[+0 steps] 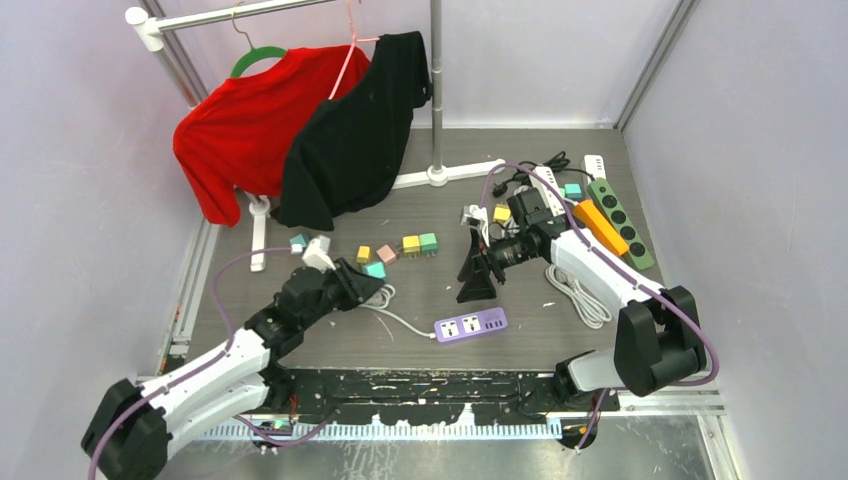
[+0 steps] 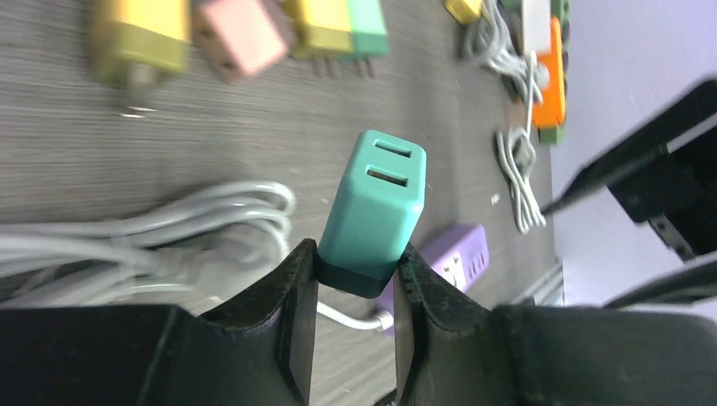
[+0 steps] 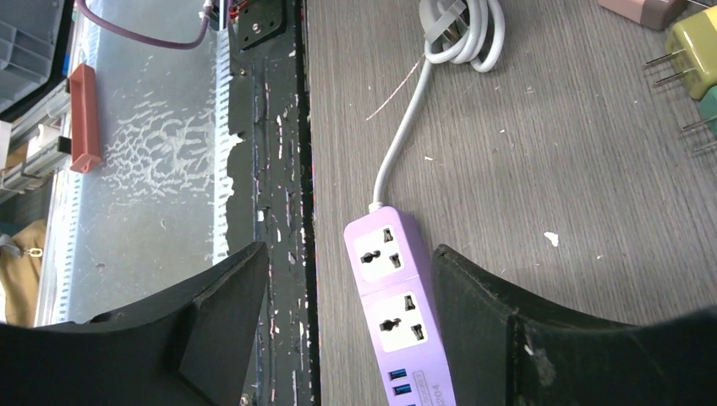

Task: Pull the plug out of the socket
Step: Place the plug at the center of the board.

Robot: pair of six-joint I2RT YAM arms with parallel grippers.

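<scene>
I will carry the teal plug to the left in the top view with my left gripper next, then down beside the nearest yellow plug.
My left gripper [image 1: 368, 281] is shut on a teal plug [image 1: 376, 269], held above the table and apart from the purple socket strip [image 1: 470, 325]. In the left wrist view the plug [image 2: 378, 203] is pinched at its dark base between my fingers, with the gripper [image 2: 357, 254] closed round it and the strip [image 2: 457, 258] lying beyond. My right gripper [image 1: 475, 272] is open and empty above the strip's left part. In the right wrist view the gripper [image 3: 348, 258] has its jaws wide apart over the strip [image 3: 397, 313], whose two sockets are bare.
Loose yellow, pink and green plugs [image 1: 411, 245] lie behind the strip. White cable coils [image 1: 578, 296] and green [image 1: 622, 222], orange [image 1: 600, 228] and white strips lie at the right. A clothes rack with a red shirt [image 1: 245, 125] and a black shirt [image 1: 355, 130] stands at the back left.
</scene>
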